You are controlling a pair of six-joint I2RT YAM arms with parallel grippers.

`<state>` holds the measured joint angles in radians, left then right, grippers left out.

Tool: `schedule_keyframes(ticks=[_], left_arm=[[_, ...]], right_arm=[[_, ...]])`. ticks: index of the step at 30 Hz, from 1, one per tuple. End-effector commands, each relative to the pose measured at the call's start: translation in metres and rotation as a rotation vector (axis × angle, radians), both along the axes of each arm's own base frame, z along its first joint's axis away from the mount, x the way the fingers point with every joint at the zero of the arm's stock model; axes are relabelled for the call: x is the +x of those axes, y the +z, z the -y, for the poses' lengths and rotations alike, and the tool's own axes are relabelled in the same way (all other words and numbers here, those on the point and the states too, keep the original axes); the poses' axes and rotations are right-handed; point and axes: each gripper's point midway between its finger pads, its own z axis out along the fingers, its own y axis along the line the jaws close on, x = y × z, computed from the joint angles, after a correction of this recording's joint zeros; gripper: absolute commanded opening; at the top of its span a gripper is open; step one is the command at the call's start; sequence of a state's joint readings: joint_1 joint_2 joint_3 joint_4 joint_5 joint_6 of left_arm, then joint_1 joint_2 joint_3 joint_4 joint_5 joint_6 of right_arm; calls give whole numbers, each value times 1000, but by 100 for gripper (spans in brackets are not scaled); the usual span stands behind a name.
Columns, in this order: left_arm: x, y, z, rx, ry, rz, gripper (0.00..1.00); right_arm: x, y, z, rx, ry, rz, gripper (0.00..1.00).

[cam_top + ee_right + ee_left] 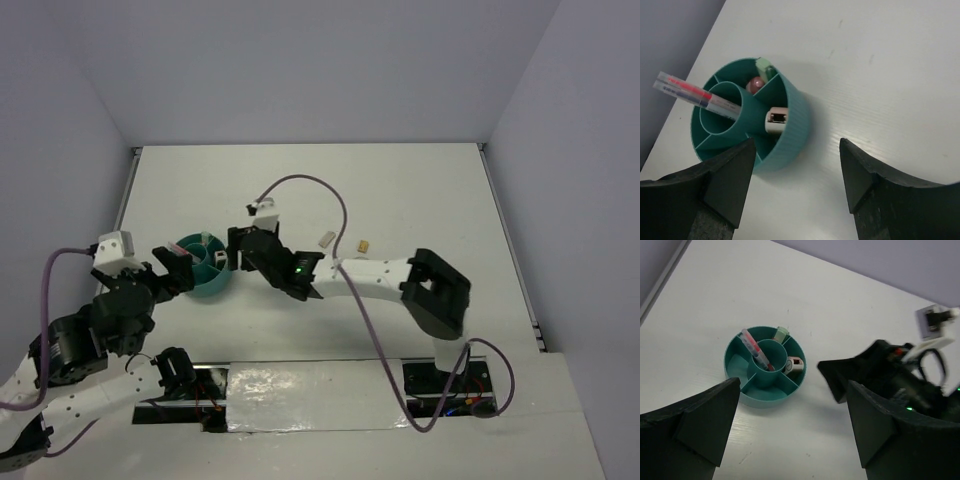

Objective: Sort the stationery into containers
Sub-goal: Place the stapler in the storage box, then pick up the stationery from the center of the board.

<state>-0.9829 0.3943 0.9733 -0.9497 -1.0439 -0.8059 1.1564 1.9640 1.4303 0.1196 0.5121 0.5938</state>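
Observation:
I need to swing my left gripper past the organizer (210, 290) next and lower it to the grey block (327, 239). The block lies unsorted to the gripper's right in the top view.
The round teal organizer (210, 290) stands left of centre. In the right wrist view its outer wall (796, 117) shows, with two thin pens (695, 92) leaning out of the centre cup. The mint-green tube (765, 67), the pink stick (756, 83) and the pink-white clip (776, 119) sit in outer compartments. The left wrist view shows the organizer (765, 400), pens (754, 346), tube (781, 334) and clip (794, 365). My left gripper (180, 270) (792, 405) is open and empty at the organizer's left. My right gripper (237, 255) (797, 150) is open and empty at its right. The tape ring is out of view.
A small pale grey block (325, 240) and a tan nub (363, 244) lie on the white table right of the right gripper. The right arm (380, 280) stretches across the middle. Grey walls close the table at back and sides.

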Motion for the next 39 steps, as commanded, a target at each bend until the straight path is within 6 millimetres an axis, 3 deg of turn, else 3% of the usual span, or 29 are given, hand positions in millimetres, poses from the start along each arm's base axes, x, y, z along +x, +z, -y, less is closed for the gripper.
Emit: schedule_keyframes(ticks=[1, 2, 3, 4, 5, 7, 8, 9, 10, 12, 13, 14, 15, 16, 17, 18, 19, 20, 21, 22, 23, 24, 26, 27, 29, 30, 39], left_arm=[[10, -1, 22, 59, -58, -21, 99], [12, -6, 39, 71, -121, -46, 99], [17, -3, 52, 75, -164, -34, 99], [19, -7, 62, 85, -200, -50, 99], [22, -12, 81, 76, -249, -71, 99], [29, -29, 105, 96, -307, -111, 99], [29, -37, 121, 99, -369, -130, 99], [34, -43, 136, 82, -396, -121, 99], [40, -56, 149, 114, -414, -157, 99], [50, -65, 174, 130, -461, -172, 99], [61, -87, 187, 201, -476, -225, 99], [68, -95, 198, 223, -496, -245, 99], [77, -88, 220, 193, -549, -226, 99], [92, -116, 228, 252, -554, -296, 99], [101, -124, 236, 261, -568, -319, 99], [118, -141, 251, 278, -586, -370, 99], [130, -146, 259, 303, -604, -369, 99], [146, -138, 273, 300, -614, -353, 98], [155, -172, 279, 360, -631, -438, 97], [163, -178, 284, 378, -635, -456, 96], [177, -168, 297, 380, -636, -434, 94], [184, -188, 300, 422, -638, -472, 94], [199, -188, 309, 429, -635, -463, 94], [203, -201, 310, 439, -634, -490, 93], [213, -206, 313, 423, -659, -496, 90], [218, -217, 312, 424, -664, -516, 88], [227, -262, 306, 469, -671, -603, 77]], right_arm=[[15, 94, 51, 182, -110, 90, 75], [14, 75, 71, 138, -134, 67, 76], [14, 74, 86, 145, -162, 50, 77], [11, 89, 109, 166, -182, 49, 78], [17, 67, 137, 133, -226, 15, 78], [11, 74, 172, 140, -228, -17, 79], [18, 55, 201, 84, -253, -47, 79], [12, 46, 216, 38, -240, -76, 79], [7, 57, 233, 47, -236, -65, 79], [-4, 39, 269, -57, -264, -81, 80], [-12, 45, 285, -53, -278, -61, 82], [-16, 46, 297, -71, -286, -54, 82], [-22, 44, 311, -93, -298, -63, 83], [-28, 42, 319, -102, -296, -63, 84], [-36, 56, 327, -71, -291, -34, 84], [-43, 54, 335, -85, -295, -42, 84], [-48, 57, 340, -79, -293, -35, 85], [-55, 67, 346, -47, -285, -9, 85], [-60, 64, 350, -58, -277, -10, 86], [-64, 65, 351, -50, -264, 0, 87], [-69, 69, 355, -38, -253, 14, 87], [-73, 66, 356, -44, -243, 9, 87], [-78, 62, 360, -57, -234, 5, 88], [-80, 61, 360, -59, -224, 1, 88], [-82, 57, 361, -74, -214, -8, 88], [-84, 57, 360, -72, -206, -5, 88], [-86, 69, 356, -53, -164, 33, 88]])
